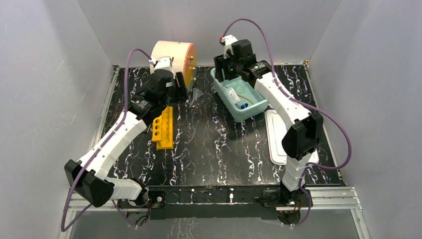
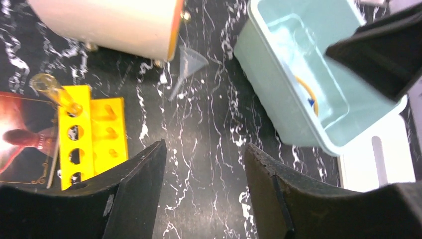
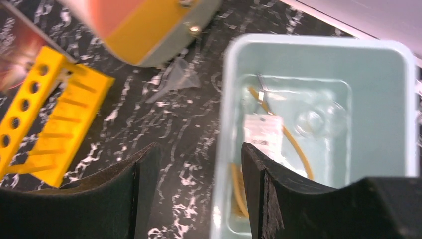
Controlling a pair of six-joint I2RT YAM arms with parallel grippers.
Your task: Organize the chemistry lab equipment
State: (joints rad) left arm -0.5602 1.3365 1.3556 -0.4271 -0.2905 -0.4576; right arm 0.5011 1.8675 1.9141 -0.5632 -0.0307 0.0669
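Observation:
I should next bring my right gripper down and to the left in the top view, onto the funnel's wide rim (image 1: 199, 93), because that end of the funnel points toward the bin (image 1: 259, 107).
The yellow tube rack (image 1: 163, 128) lies on the black marbled table, and a clear tube (image 2: 54, 92) sticks out of it (image 2: 89, 134). A clear funnel (image 2: 191, 62) lies on its side between the cream drum and the teal bin (image 1: 259, 107). In the bin (image 3: 318, 45) are a tan rubber loop (image 3: 293, 144), a small glass dish (image 3: 318, 122), a white labelled packet (image 3: 261, 132) and a blue-tipped tool (image 1: 244, 105). My left gripper (image 2: 205, 147) hovers open over bare table near the funnel (image 1: 196, 94). My right gripper (image 3: 199, 147) hangs open above the bin's left wall, holding nothing.
The large cream drum (image 1: 174, 59) with its orange face stands at the back, close to my left gripper (image 1: 180, 89). A white lid (image 1: 283, 137) lies to the right of the bin. A reddish card (image 2: 20, 134) lies beside the rack. Grey walls enclose the table.

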